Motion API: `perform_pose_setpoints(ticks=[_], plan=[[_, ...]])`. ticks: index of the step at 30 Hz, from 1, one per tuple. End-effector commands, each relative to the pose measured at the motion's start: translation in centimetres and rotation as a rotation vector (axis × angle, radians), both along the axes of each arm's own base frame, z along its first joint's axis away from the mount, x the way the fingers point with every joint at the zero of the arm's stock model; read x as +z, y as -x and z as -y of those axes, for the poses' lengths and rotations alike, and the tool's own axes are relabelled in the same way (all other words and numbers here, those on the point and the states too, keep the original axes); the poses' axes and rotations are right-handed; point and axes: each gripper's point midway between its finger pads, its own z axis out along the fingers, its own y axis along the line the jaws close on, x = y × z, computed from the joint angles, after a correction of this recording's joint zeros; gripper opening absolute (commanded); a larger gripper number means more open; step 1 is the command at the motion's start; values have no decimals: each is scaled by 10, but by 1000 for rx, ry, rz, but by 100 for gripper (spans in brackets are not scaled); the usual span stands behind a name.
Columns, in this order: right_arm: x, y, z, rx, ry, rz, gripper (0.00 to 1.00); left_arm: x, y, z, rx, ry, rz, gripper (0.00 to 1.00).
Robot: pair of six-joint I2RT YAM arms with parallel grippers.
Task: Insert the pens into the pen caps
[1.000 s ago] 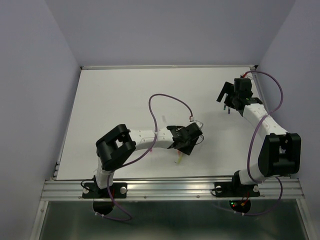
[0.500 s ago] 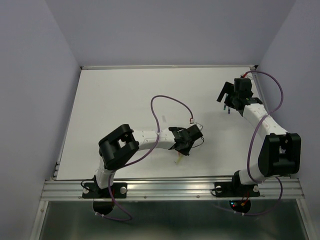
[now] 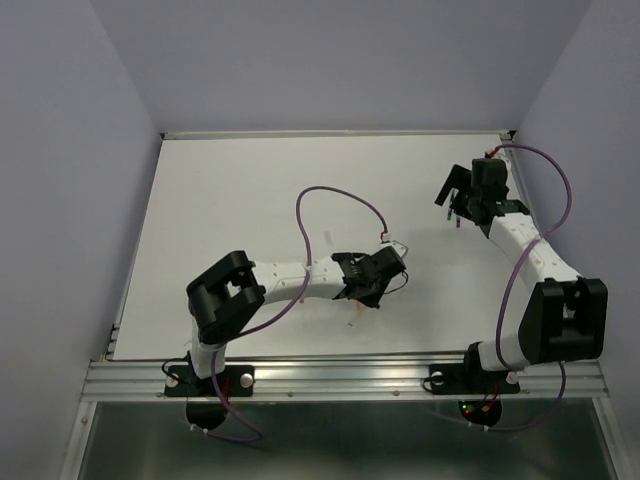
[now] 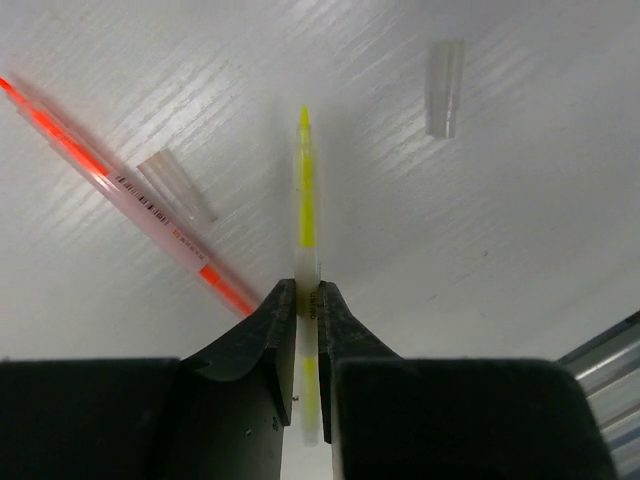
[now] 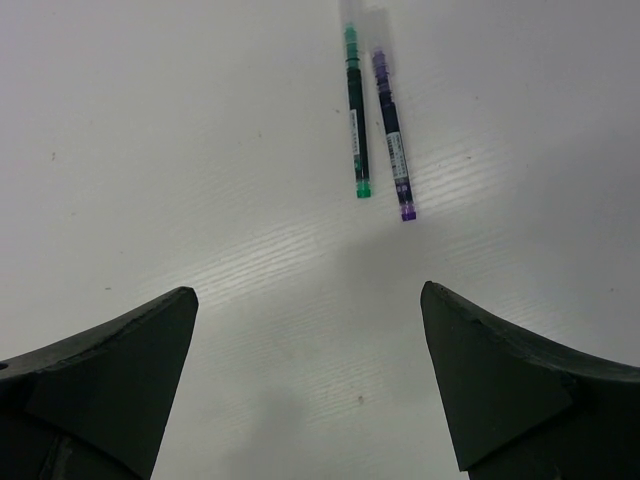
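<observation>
The lone clear pen cap is below my right gripper, nearer my base, so I should lower my right gripper back and to the left in the top view onto the cap.
In the left wrist view a yellow pen (image 4: 306, 200) is held just above the white table, its tip pointing away from me. My left gripper (image 4: 307, 290) is shut on its rear half, both fingers pressed against the barrel. An orange-red pen (image 4: 120, 180) lies aslant to the left, one clear pen cap (image 4: 176, 186) beside it and another pen cap (image 4: 444, 88) farther right. My right gripper (image 5: 308, 290) hangs open above bare table. A green pen (image 5: 355, 110) and a purple pen (image 5: 392, 130) lie side by side ahead of it. Seen from above, the left gripper (image 3: 362, 298) is low near the front and the right gripper (image 3: 456, 196) at the far right.
The metal front rail (image 3: 340, 375) runs just in front of the left gripper's spot. A purple cable (image 3: 335, 195) loops over the left arm. Grey walls close in the table at the back and on both sides.
The left gripper's fingers have closed in onto the yellow pen, and the left arm has shifted slightly. The right gripper has stayed wide open, almost in place.
</observation>
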Motion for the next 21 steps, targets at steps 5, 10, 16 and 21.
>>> perform_pose_setpoints(ticks=[5,10,16,21], plan=[[3,33,-44,153,-203,-15,100,93,-49,-1,98,196,203,0],[-28,73,-72,214,-198,-171,100,108,-88,-44,248,236,254,0],[-55,118,-105,235,-114,-326,100,108,-96,-96,352,300,257,0],[-85,151,-131,238,-154,-419,100,106,-96,-115,421,299,274,0]])
